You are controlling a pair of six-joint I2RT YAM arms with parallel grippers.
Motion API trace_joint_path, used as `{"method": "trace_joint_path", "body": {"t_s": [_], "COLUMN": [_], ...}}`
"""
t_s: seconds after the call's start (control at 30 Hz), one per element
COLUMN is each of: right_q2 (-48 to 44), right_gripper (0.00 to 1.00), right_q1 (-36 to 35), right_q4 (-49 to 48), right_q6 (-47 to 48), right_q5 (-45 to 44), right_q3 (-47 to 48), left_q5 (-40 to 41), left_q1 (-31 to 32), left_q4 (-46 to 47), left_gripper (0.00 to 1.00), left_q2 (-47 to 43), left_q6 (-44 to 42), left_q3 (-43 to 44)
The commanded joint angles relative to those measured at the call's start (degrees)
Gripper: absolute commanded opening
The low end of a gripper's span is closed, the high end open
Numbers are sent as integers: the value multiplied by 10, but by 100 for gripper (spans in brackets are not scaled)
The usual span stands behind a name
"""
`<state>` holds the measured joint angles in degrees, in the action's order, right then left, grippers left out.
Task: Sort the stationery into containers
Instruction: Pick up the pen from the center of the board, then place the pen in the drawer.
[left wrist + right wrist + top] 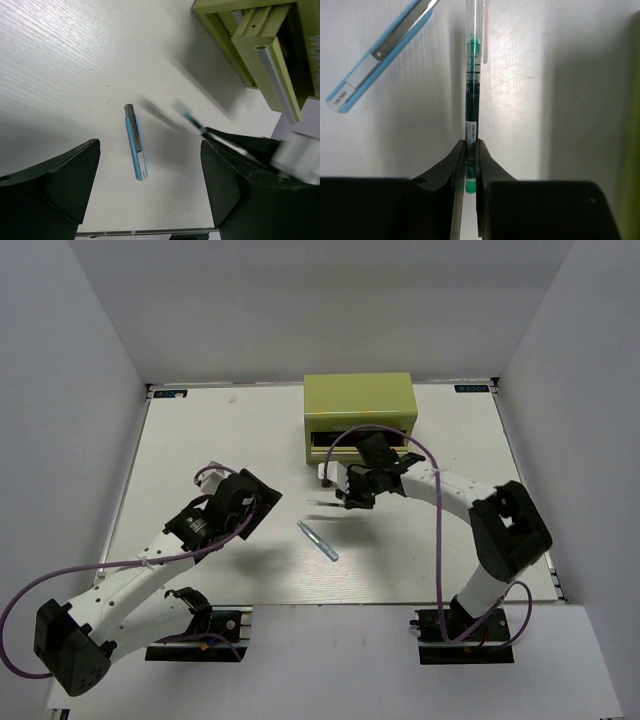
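The clear pen should next go up and away from my base in my right gripper, over the drawer of the yellow-green chest.
My right gripper (350,498) is shut on a clear pen with green ink (471,90), holding it by its tail end (470,150) just above the table, in front of the chest. The pen shows blurred in the left wrist view (192,122). A pale blue stick with a metal strip (318,541) lies flat on the table; it also shows in the left wrist view (135,142) and the right wrist view (380,55). The yellow-green chest (358,405) stands at the back with a drawer (272,60) pulled out. My left gripper (255,502) is open and empty (150,185), left of the blue stick. The red and dark blue sticks are out of view.
White walls close in the table on the left, back and right. The right arm (500,530) arcs over the right side of the table. Purple cables (440,510) loop off both arms. The table's near edge (150,231) runs well in front of the left fingers.
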<state>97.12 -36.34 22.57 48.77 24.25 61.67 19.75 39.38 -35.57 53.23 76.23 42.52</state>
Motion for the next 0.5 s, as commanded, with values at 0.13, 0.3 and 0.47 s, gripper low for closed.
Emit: {"method": "trace_joint_path", "body": {"t_s": [0.13, 0.3, 0.47], "right_q2": [-125, -117, -88], "right_gripper": [0, 0, 0], "right_q1": [7, 27, 57], "right_q4": [-15, -4, -17], "right_q6": [-26, -28, -1], "right_q5": [13, -42, -94], "right_q3": [76, 134, 156], "left_q5": [-28, -41, -58], "left_q1": [-2, -2, -2], "left_q4": [9, 9, 16], "left_gripper": [90, 90, 90], "left_q2": [34, 69, 82], "left_q6": [30, 40, 40], "left_q3": [-12, -7, -7]}}
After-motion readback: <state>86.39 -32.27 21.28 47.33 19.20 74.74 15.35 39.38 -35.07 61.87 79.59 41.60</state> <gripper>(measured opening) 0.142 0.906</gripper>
